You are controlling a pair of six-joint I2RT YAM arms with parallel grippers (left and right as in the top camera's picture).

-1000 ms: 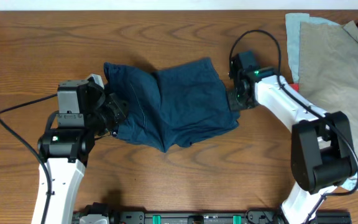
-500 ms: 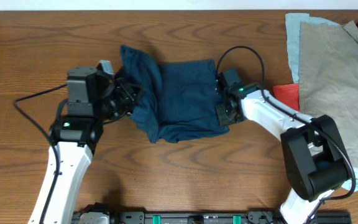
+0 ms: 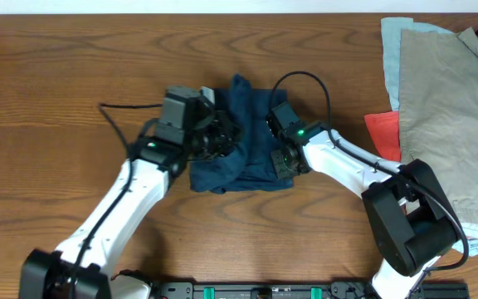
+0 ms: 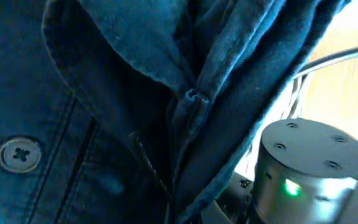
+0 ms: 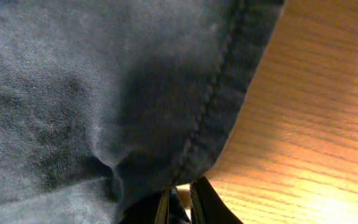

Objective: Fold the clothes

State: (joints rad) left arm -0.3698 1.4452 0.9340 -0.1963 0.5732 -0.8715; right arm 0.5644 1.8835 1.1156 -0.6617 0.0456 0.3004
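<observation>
The left gripper moves toward the shorts' part by my right gripper next, as that part lies to its right in the overhead view. It then releases the fold.
The dark navy shorts [image 3: 251,116] lie bunched in a narrow heap at the table's middle, with the left side folded over toward the right. My left gripper [image 3: 225,141] is over the heap's left part, shut on the shorts. Its wrist view is filled with navy cloth [image 4: 104,93] and a button [image 4: 20,154], and its fingers are hidden. My right gripper [image 3: 282,159] is at the heap's right edge, shut on the shorts' hem [image 5: 210,106]. Its fingertips [image 5: 179,202] show close together under the cloth.
A tan garment [image 3: 446,100] lies at the right over a light blue one [image 3: 392,50], with a red piece [image 3: 382,133] at their left edge. Bare wood table [image 3: 73,66] spreads to the left. The right arm's grey joint [image 4: 309,174] is close to the left wrist camera.
Both grippers moved inward toward the middle. The left one carried the shorts' left edge rightward over the rest. The shorts went from spread wide to a narrow bunched heap.
</observation>
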